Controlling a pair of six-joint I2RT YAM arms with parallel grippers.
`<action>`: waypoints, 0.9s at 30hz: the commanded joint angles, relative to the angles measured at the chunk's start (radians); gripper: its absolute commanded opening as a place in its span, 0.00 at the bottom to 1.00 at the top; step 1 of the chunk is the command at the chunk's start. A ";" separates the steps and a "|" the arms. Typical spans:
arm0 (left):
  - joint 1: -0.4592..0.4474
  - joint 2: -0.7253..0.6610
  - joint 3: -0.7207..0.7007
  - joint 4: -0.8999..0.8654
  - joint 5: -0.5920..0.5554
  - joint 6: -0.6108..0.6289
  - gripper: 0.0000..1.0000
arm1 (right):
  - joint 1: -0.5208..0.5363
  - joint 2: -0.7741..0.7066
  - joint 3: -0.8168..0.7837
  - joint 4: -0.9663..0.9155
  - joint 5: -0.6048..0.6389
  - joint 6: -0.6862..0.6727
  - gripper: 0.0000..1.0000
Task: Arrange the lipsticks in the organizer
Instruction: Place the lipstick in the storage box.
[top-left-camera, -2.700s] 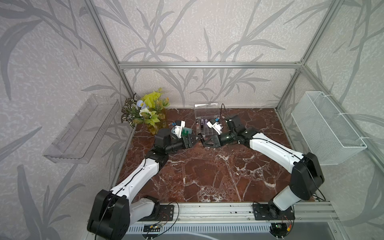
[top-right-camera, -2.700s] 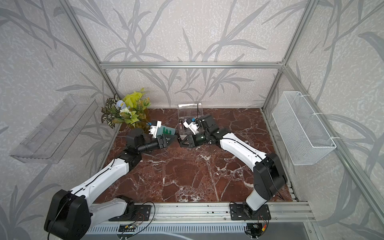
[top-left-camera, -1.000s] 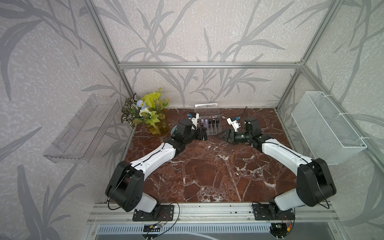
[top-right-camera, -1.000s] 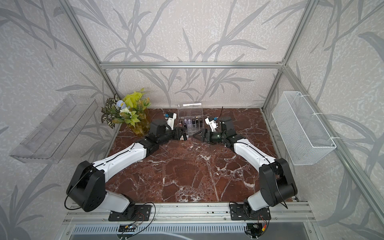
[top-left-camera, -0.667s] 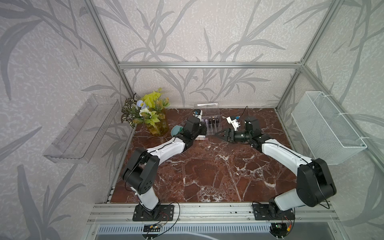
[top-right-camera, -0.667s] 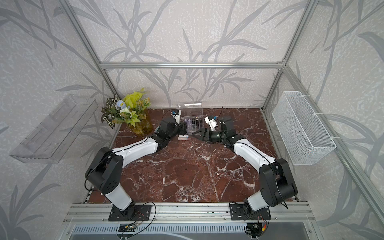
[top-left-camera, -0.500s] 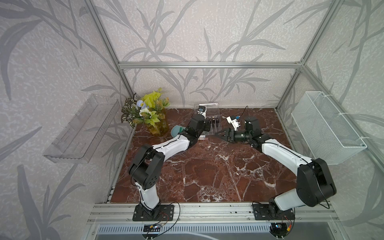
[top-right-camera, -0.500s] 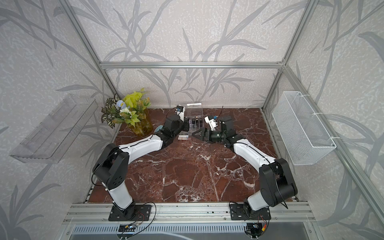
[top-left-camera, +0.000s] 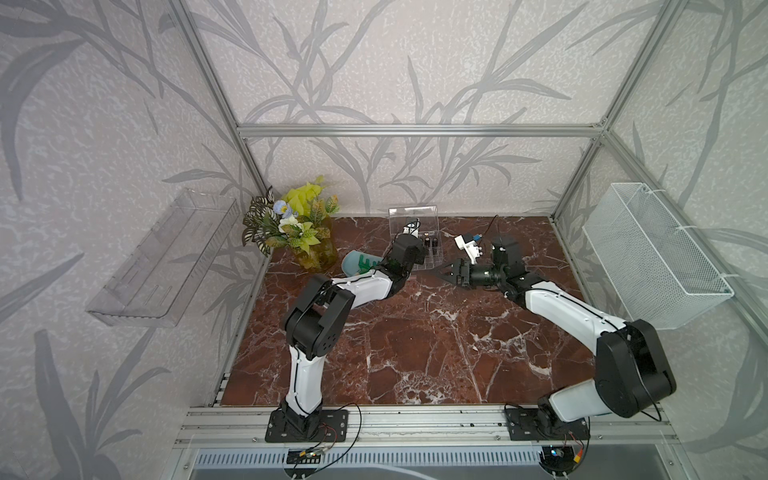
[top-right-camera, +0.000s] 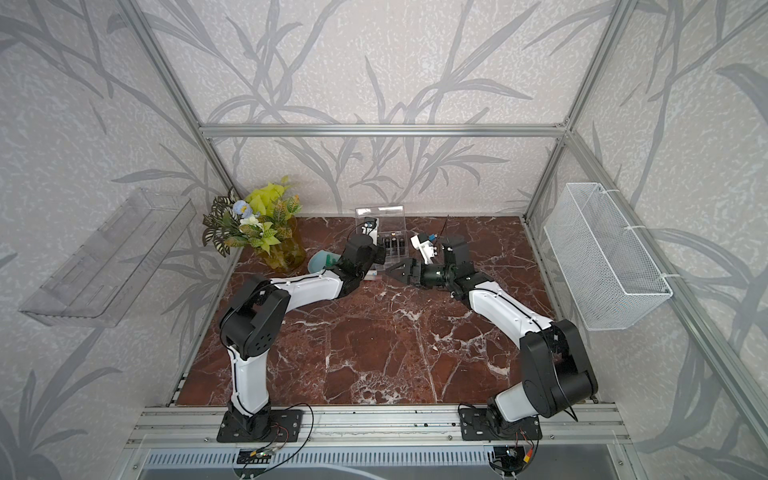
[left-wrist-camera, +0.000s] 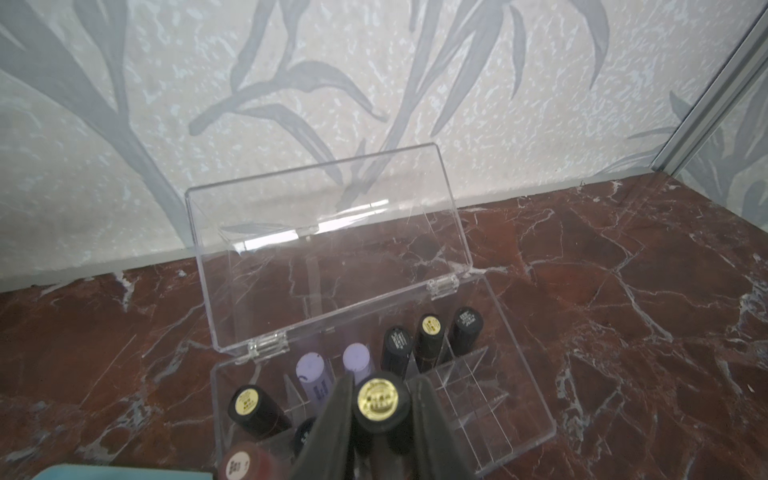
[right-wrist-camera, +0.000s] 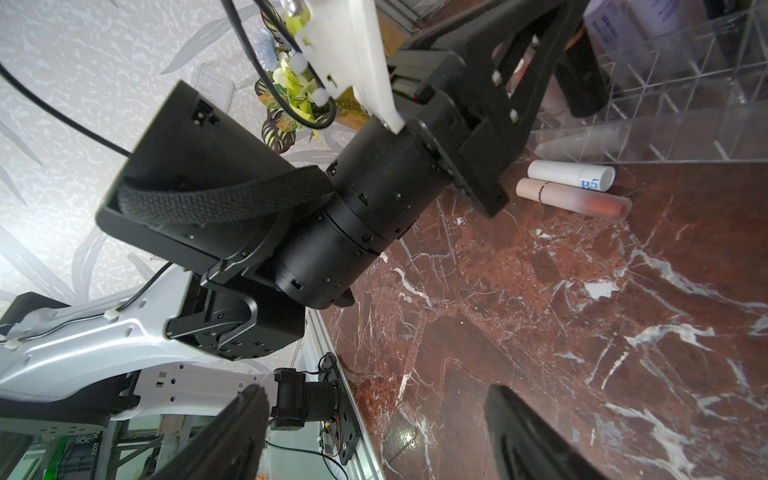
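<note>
The cell in front of the lilac lipsticks lies below and outward, so the robot's left gripper will next move outward, lower the black lipstick into that cell and release it.
In the left wrist view my left gripper (left-wrist-camera: 379, 397) is shut on a black lipstick with a gold cap (left-wrist-camera: 378, 400), held upright over the clear organizer (left-wrist-camera: 536, 419), whose lid (left-wrist-camera: 324, 249) stands open. Several lipsticks stand in its cells: two lilac (left-wrist-camera: 311, 372), several black (left-wrist-camera: 397, 338), one brown (left-wrist-camera: 241, 463). My right gripper (top-left-camera: 441, 277) is open and holds nothing, well above the table just in front of the organizer (top-left-camera: 432, 253). The right wrist view shows a white lipstick (right-wrist-camera: 571, 175) and a pink-beige one (right-wrist-camera: 573, 199) lying beside the organizer's front wall (right-wrist-camera: 685, 124).
A green toy rake on a teal dish (top-left-camera: 361, 262) lies left of the organizer, next to a vase of flowers (top-left-camera: 303, 232). A clear tray (top-left-camera: 166, 257) hangs on the left wall and a white mesh basket (top-left-camera: 652, 249) on the right wall.
My left arm has swung in from the left and carried the black lipstick over the organizer. My right gripper has stayed nearly still and open.
</note>
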 joint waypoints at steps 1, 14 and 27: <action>-0.006 0.036 0.038 0.105 -0.049 0.038 0.13 | -0.005 0.002 -0.010 0.047 -0.036 0.008 0.86; -0.002 0.146 0.126 0.076 -0.074 0.046 0.13 | -0.006 0.041 -0.028 0.089 -0.084 0.023 0.85; 0.015 0.197 0.181 0.001 -0.103 0.001 0.13 | -0.008 0.033 -0.047 0.086 -0.094 0.017 0.84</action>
